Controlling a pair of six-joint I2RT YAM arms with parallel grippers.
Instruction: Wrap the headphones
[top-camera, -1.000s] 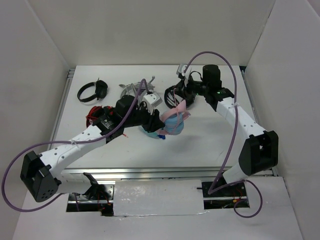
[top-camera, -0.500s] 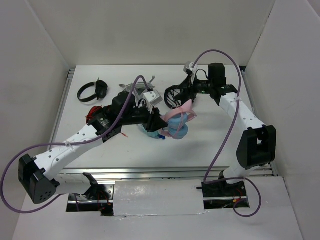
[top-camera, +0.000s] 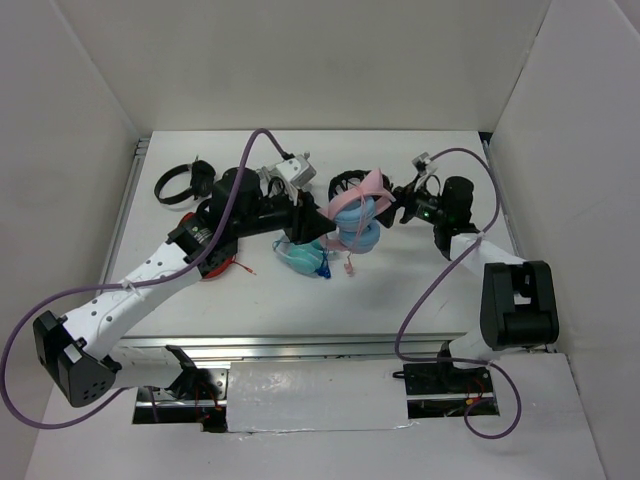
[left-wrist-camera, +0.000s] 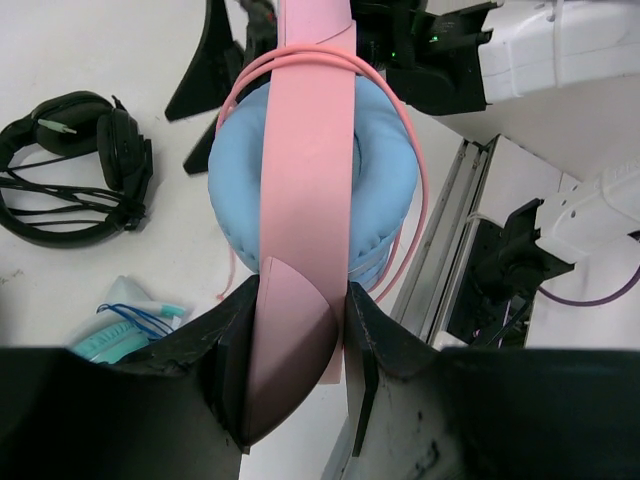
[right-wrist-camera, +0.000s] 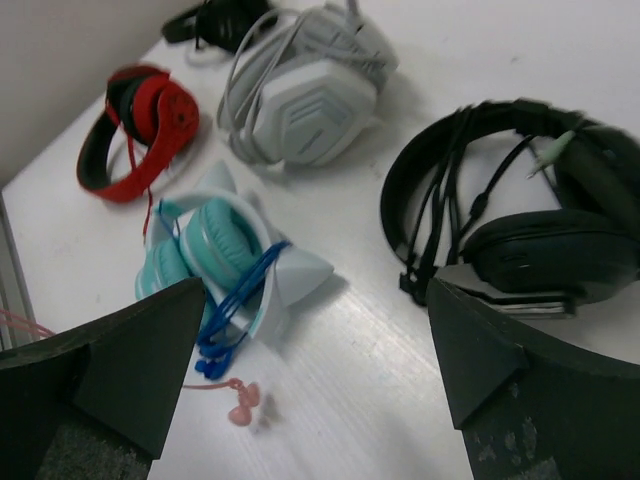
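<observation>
The right gripper goes back and to the left in the top view onto the cable's plug end next, since that end dangles free below the ear cups.
The headphones have a pink headband and light blue ear cups, and they hang above the middle of the table. My left gripper is shut on the pink headband near a cat ear. The thin pink cable loops around the ear cups. Its plug end dangles just over the table. My right gripper stands open just right of the headphones, with nothing between its fingers.
A teal wrapped pair lies below the held headphones. A black pair sits behind them, and another black pair lies at the back left. Red headphones and white-grey headphones lie farther left.
My left arm has carried the headphones up. My right gripper has opened wide and drawn back to the right, away from the headphones.
</observation>
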